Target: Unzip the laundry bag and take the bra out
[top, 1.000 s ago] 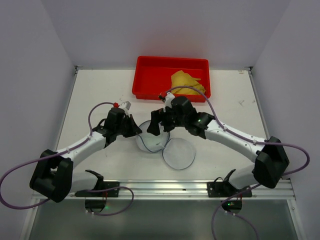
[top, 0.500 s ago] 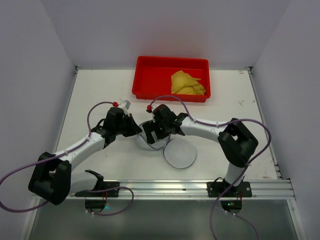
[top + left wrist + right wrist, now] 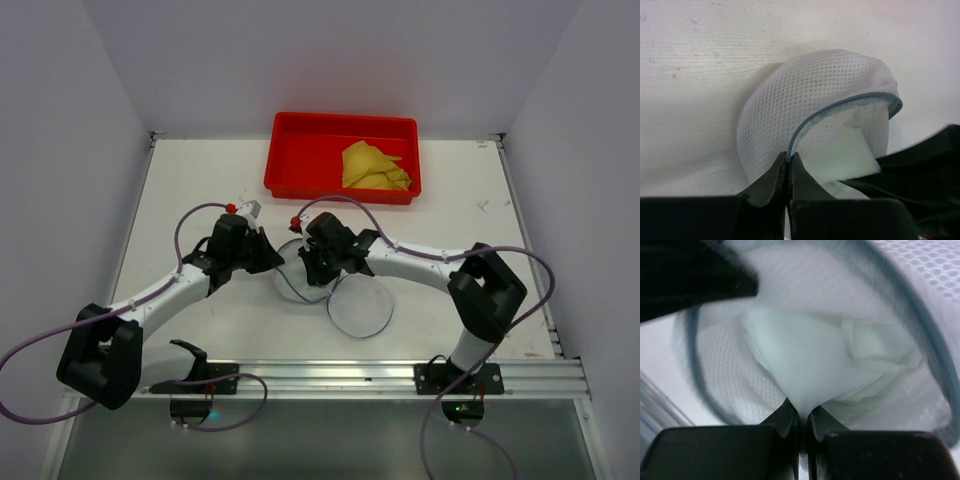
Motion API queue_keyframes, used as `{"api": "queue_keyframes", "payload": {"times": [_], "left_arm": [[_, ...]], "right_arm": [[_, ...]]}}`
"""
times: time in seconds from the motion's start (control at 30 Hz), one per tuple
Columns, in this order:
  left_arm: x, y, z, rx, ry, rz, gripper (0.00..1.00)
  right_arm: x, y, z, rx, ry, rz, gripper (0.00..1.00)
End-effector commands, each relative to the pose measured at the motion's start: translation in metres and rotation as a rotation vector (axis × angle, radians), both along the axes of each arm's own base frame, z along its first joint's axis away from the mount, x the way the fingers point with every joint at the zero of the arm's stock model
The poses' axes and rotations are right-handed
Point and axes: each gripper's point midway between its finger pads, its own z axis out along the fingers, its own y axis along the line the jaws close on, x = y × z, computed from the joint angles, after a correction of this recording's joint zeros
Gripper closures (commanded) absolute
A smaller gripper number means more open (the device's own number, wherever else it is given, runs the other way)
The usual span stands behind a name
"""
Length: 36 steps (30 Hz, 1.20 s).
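The right gripper raises the bra (image 3: 825, 365) next and carries it outward to the red tray's bare part beside the yellow cloth. It then lowers and releases it there, since that part lies outward.
The white mesh laundry bag (image 3: 290, 285) lies open at the table's middle, its second half (image 3: 360, 308) flat to the right. In the left wrist view the bag (image 3: 805, 110) stands as a dome, and my left gripper (image 3: 789, 160) is shut on its dark zipper rim (image 3: 840, 106). My left gripper (image 3: 268, 258) sits at the bag's left edge. My right gripper (image 3: 308, 272) reaches into the bag from the right. In the right wrist view it (image 3: 803, 415) is shut on the pale white bra (image 3: 825, 365) inside the mesh. The bra (image 3: 845, 155) also shows inside the bag.
A red tray (image 3: 300, 180) stands at the back of the table with a yellow cloth (image 3: 372, 168) in it. The right arm's elbow (image 3: 488, 290) rises at the right. A metal rail (image 3: 330, 375) runs along the near edge.
My right gripper moved left from above the bag down into it, then shut on the bra. The left gripper kept its grip on the rim.
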Motion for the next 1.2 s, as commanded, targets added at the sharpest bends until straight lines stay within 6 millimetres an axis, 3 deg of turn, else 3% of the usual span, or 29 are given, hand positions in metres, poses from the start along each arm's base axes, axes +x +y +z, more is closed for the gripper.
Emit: {"api": "queue_keyframes", "payload": {"times": [0.0, 0.07, 0.2, 0.3, 0.33, 0.47, 0.57, 0.6, 0.63, 0.67, 0.7, 0.73, 0.77, 0.8, 0.87, 0.9, 0.97, 1.1, 1.17], "left_arm": [[0.011, 0.004, 0.014, 0.012, -0.037, 0.021, 1.0], [0.014, 0.01, 0.014, 0.035, -0.04, 0.031, 1.0], [0.014, 0.016, 0.009, 0.041, -0.024, 0.039, 1.0], [0.011, 0.009, 0.009, 0.014, -0.015, 0.005, 1.0], [0.009, 0.007, 0.008, 0.005, -0.01, -0.008, 1.0], [0.003, -0.001, 0.017, -0.033, -0.029, -0.051, 1.0], [0.0, 0.002, 0.018, -0.029, -0.045, -0.045, 1.0], [-0.002, 0.004, 0.014, -0.02, -0.036, -0.038, 1.0], [-0.003, 0.005, 0.011, -0.015, -0.027, -0.029, 1.0], [-0.005, 0.007, 0.007, -0.011, -0.017, -0.023, 1.0], [-0.008, 0.008, 0.003, -0.01, -0.005, -0.02, 1.0], [-0.009, 0.009, 0.0, -0.014, 0.007, -0.01, 1.0], [-0.011, 0.008, -0.003, -0.018, 0.013, -0.009, 1.0], [-0.014, 0.008, -0.009, -0.026, 0.023, -0.006, 1.0], [-0.018, 0.004, -0.012, -0.061, 0.047, -0.008, 1.0], [-0.019, 0.002, -0.012, -0.072, 0.047, -0.016, 1.0], [-0.023, 0.001, -0.015, -0.077, 0.06, -0.027, 1.0], [-0.022, 0.0, -0.007, -0.089, 0.042, -0.028, 1.0], [-0.02, -0.001, -0.002, -0.089, 0.027, -0.029, 1.0]], "right_arm": [[-0.018, -0.002, 0.061, 0.144, -0.079, 0.105, 1.0], [-0.029, -0.004, 0.084, 0.213, -0.109, 0.158, 1.0], [-0.053, -0.014, 0.162, 0.415, -0.239, 0.238, 1.0], [-0.053, -0.015, 0.204, 0.539, -0.326, 0.221, 1.0], [-0.049, -0.016, 0.229, 0.609, -0.376, 0.193, 1.0], [-0.014, -0.022, 0.271, 0.693, -0.513, 0.019, 1.0], [0.023, -0.024, 0.301, 0.72, -0.584, -0.104, 1.0], [0.04, -0.031, 0.323, 0.746, -0.617, -0.15, 1.0], [0.049, -0.031, 0.332, 0.769, -0.618, -0.159, 1.0], [0.066, -0.026, 0.326, 0.75, -0.609, -0.171, 1.0], [0.082, -0.034, 0.352, 0.769, -0.655, -0.204, 1.0], [0.093, -0.035, 0.357, 0.754, -0.678, -0.211, 1.0], [0.112, -0.028, 0.343, 0.719, -0.662, -0.221, 1.0], [0.126, -0.033, 0.366, 0.73, -0.707, -0.239, 1.0], [0.15, -0.031, 0.363, 0.693, -0.729, -0.254, 1.0], [0.174, -0.029, 0.355, 0.67, -0.732, -0.276, 1.0], [0.202, -0.033, 0.344, 0.642, -0.732, -0.306, 1.0], [0.272, -0.021, 0.296, 0.589, -0.689, -0.34, 1.0], [0.296, -0.02, 0.269, 0.538, -0.658, -0.346, 1.0]]}}
